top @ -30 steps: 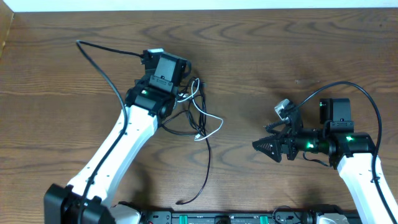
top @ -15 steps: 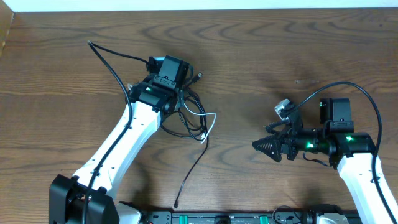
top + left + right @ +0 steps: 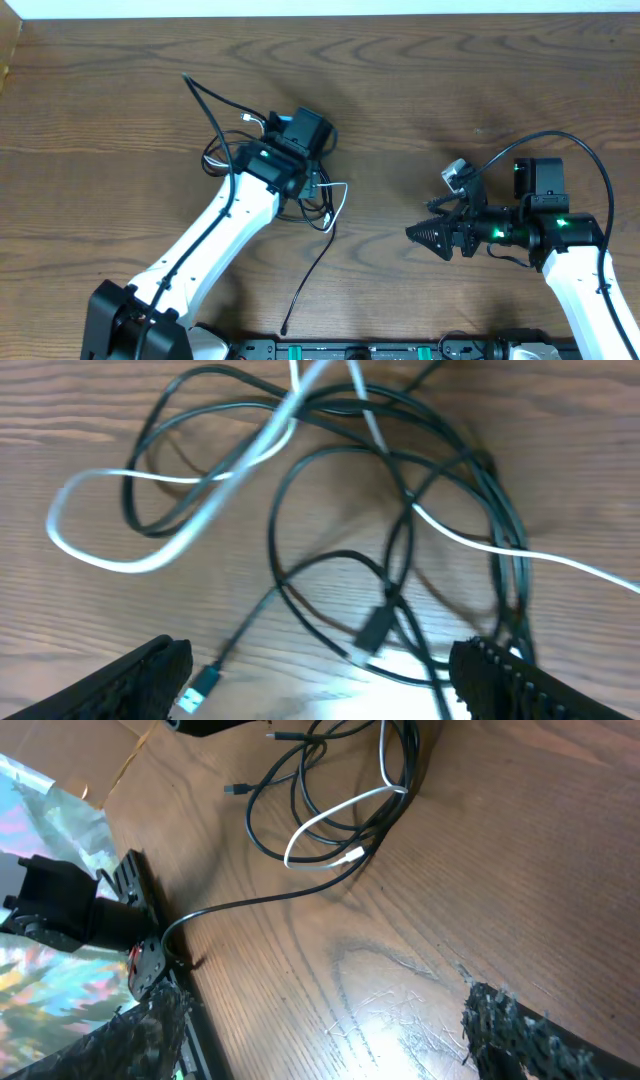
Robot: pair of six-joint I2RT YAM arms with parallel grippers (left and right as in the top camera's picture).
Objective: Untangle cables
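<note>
Next, my left gripper moves down open onto the crossing of black cables in the pile, as several run together there between its two spread fingers.
The cables [image 3: 322, 200] lie in a loose tangle on the wooden table, several thin black cords with one white cord [image 3: 340, 193] looped through. One black tail [image 3: 305, 285] trails toward the front edge. My left gripper [image 3: 325, 695] hangs open just above the tangle, holding nothing. In its view the black loops [image 3: 400, 550] and white cord [image 3: 190, 530] spread ahead, with a teal-tipped plug [image 3: 200, 685] near the left finger. My right gripper [image 3: 418, 235] is open and empty, to the right of the tangle. The tangle [image 3: 340, 810] also shows far off in the right wrist view.
The left arm's wrist [image 3: 285, 150] covers part of the tangle from above, and its own thicker black cable [image 3: 205, 95] arcs off to the back left. A control box and rail [image 3: 90, 910] sit at the table's front edge. Bare wood [image 3: 400, 130] separates the two arms.
The left gripper has opened and let go of the cables, and the left arm has swung to the right over the tangle. The loops have shifted slightly. The right arm has not moved.
</note>
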